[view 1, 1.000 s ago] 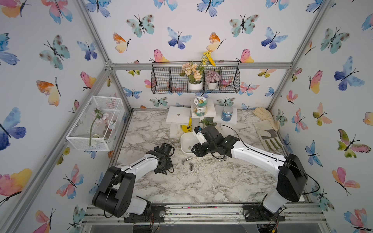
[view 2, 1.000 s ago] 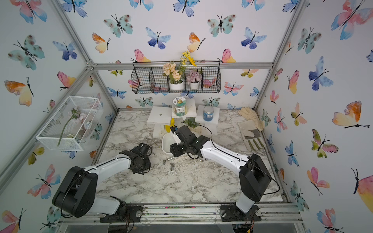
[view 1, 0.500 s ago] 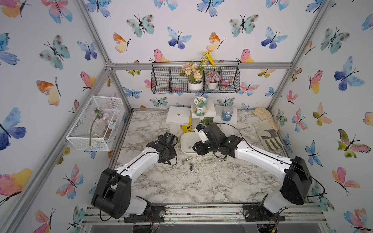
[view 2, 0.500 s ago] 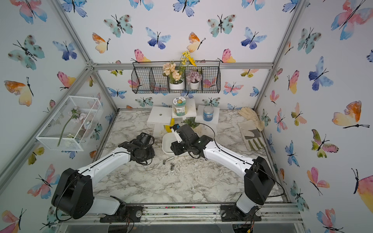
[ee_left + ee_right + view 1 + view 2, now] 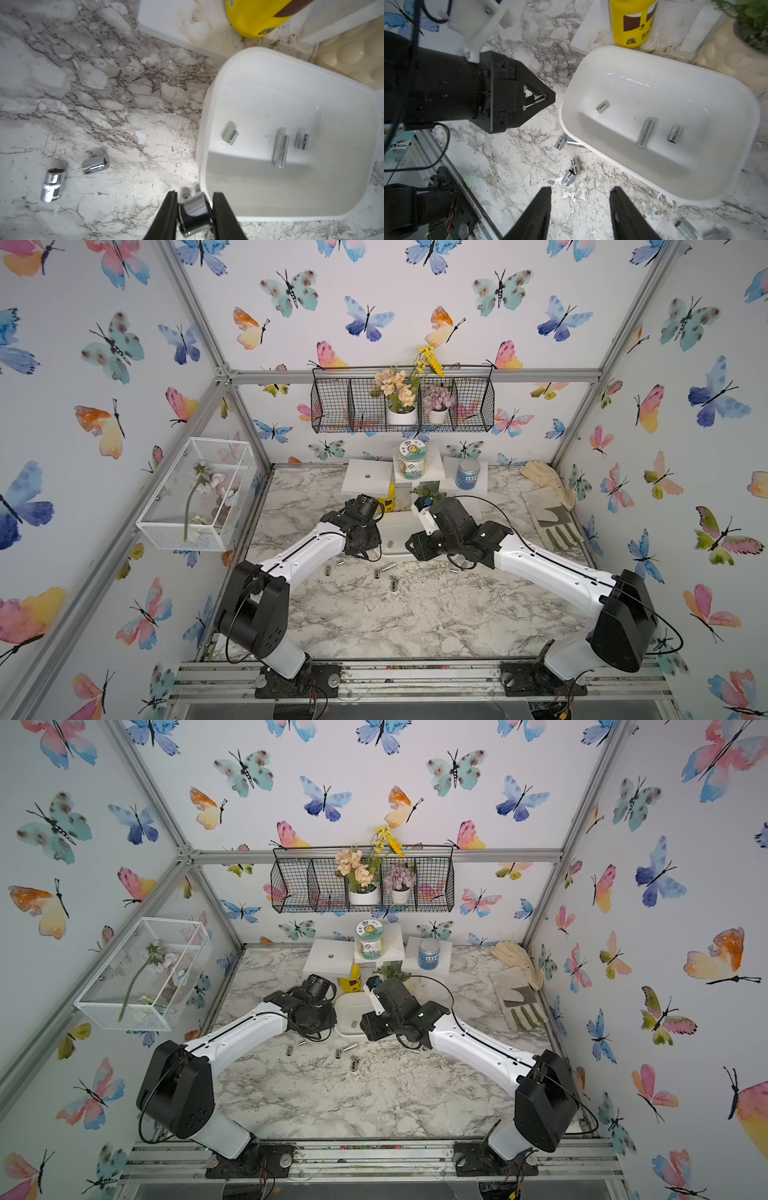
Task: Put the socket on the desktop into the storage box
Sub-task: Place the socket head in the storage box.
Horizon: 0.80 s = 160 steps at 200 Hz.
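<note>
The spot beside the nearest short socket lies below the left gripper, inside the box rim, so the left gripper will next move across the box rim and down there to release.
My left gripper is shut on a chrome socket, held above the desktop just outside the near corner of the storage box. Three sockets lie inside the box: a short one, a long one and another short one. Several more lie loose on the marble in front of the box, such as two in the left wrist view. My right gripper hangs open over bare desktop beside the box, nothing between its fingers. Both grippers flank the box.
A yellow bottle, white stands, a jar and a blue can crowd the area behind the box. A cream plant pot sits close to its far corner. Work gloves lie at the right.
My left arm has carried its socket away from the front and rightward, up to the box's edge. The right arm has barely shifted and stays open.
</note>
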### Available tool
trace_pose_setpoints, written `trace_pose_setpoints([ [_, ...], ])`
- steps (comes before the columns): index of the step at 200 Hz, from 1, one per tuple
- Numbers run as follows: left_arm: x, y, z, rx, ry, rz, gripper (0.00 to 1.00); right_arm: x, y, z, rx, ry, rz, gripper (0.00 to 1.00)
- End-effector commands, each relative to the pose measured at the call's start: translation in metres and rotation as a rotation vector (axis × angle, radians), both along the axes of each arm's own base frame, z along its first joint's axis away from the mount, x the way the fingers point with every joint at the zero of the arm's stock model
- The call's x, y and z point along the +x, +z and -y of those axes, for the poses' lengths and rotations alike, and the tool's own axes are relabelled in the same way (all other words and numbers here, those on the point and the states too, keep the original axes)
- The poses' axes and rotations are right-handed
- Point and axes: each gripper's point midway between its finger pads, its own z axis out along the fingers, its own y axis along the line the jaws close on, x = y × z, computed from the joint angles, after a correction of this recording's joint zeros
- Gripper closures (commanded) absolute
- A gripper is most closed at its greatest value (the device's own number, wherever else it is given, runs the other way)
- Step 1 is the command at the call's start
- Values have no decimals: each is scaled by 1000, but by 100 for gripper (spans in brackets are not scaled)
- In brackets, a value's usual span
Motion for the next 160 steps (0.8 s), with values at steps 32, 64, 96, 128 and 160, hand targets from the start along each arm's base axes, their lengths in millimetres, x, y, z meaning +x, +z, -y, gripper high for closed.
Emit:
trace_pose_setpoints([
  [32, 19, -5, 41, -9, -93, -23, 87, 2, 2, 26, -20, -68, 2, 49],
  [64, 30, -17, 57, 0, -123, -42, 87, 1, 0, 33, -25, -88, -2, 49],
  [96, 35, -32, 64, 17, -138, -65, 87, 1, -1, 39, -31, -104, -1, 49],
  [128, 38, -46, 66, 35, -149, -89, 87, 1, -4, 44, -35, -115, -7, 48],
  [160, 41, -54, 67, 45, -151, -101, 87, 1, -4, 46, -38, -121, -8, 49],
])
